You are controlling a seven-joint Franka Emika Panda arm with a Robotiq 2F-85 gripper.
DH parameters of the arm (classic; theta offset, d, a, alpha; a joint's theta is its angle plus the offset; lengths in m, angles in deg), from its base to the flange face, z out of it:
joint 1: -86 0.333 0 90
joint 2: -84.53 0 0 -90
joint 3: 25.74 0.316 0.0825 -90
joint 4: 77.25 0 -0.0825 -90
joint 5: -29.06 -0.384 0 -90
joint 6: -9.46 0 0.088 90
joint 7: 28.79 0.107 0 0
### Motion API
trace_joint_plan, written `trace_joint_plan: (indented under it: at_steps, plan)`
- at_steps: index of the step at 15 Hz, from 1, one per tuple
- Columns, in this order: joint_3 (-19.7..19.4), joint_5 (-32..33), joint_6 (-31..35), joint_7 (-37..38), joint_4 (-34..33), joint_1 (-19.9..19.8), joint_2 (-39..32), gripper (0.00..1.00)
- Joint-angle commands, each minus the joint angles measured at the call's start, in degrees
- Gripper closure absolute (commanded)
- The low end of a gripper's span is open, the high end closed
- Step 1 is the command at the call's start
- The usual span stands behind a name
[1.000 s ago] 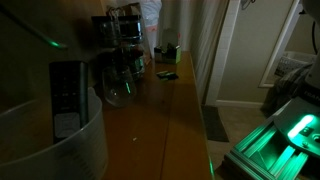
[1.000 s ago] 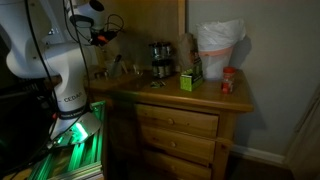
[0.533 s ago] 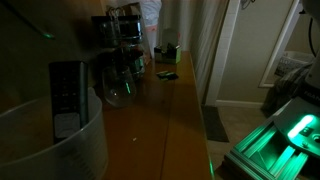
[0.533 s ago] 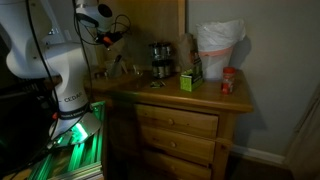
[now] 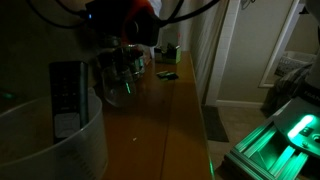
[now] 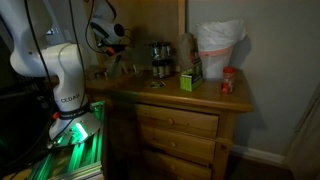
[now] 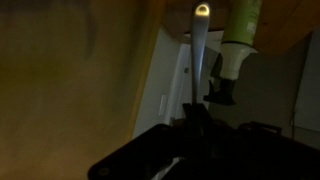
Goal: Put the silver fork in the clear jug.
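My gripper carries the silver fork down and in over the clear jug's open top (image 5: 42, 120) next, since it is still above and beyond the jug's rim.
The scene is dark. In the wrist view my gripper (image 7: 196, 125) is shut on the silver fork (image 7: 198, 60), whose slim handle sticks straight up from the jaws with a bright tip. In both exterior views the gripper (image 5: 122, 38) (image 6: 113, 36) hangs above the wooden dresser top (image 5: 165, 120), and the fork itself is too small and blurred to make out there. The clear jug (image 5: 75, 152) is the wide translucent container at the near left corner; the gripper is above and beyond it.
A dark remote-like object (image 5: 67, 95) stands at the jug. A round glass vessel (image 5: 118, 88), a green box (image 5: 168, 52) (image 6: 188, 80), a red can (image 6: 228, 81), a white bag (image 6: 218, 45) and a rack of spice jars (image 6: 160, 60) sit on the dresser.
The arm has swung into the exterior view from the top and lowered toward the dresser; it was out of that view before. The things on the dresser have not moved.
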Motion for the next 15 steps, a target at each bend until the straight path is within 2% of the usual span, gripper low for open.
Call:
trace_joint_plan:
  at_steps: [1, 3, 6, 13, 14, 15]
  plan:
    - [12.81, 0.23, -1.37, 3.96, -4.48, -10.54, -7.97, 0.98]
    - [17.99, 0.8, 0.2, 4.43, -5.87, -14.83, -10.02, 0.98]
    - [23.35, 0.39, 1.44, 3.91, -7.03, -20.12, -11.08, 0.98]
    - [31.37, 1.74, 1.44, 9.25, -5.36, -28.55, -8.35, 0.98]
    - [32.18, 1.83, 1.07, 10.07, -5.37, -29.33, -8.41, 0.68]
    - [32.93, 1.69, 0.93, 10.34, -5.36, -30.06, -8.35, 0.67]
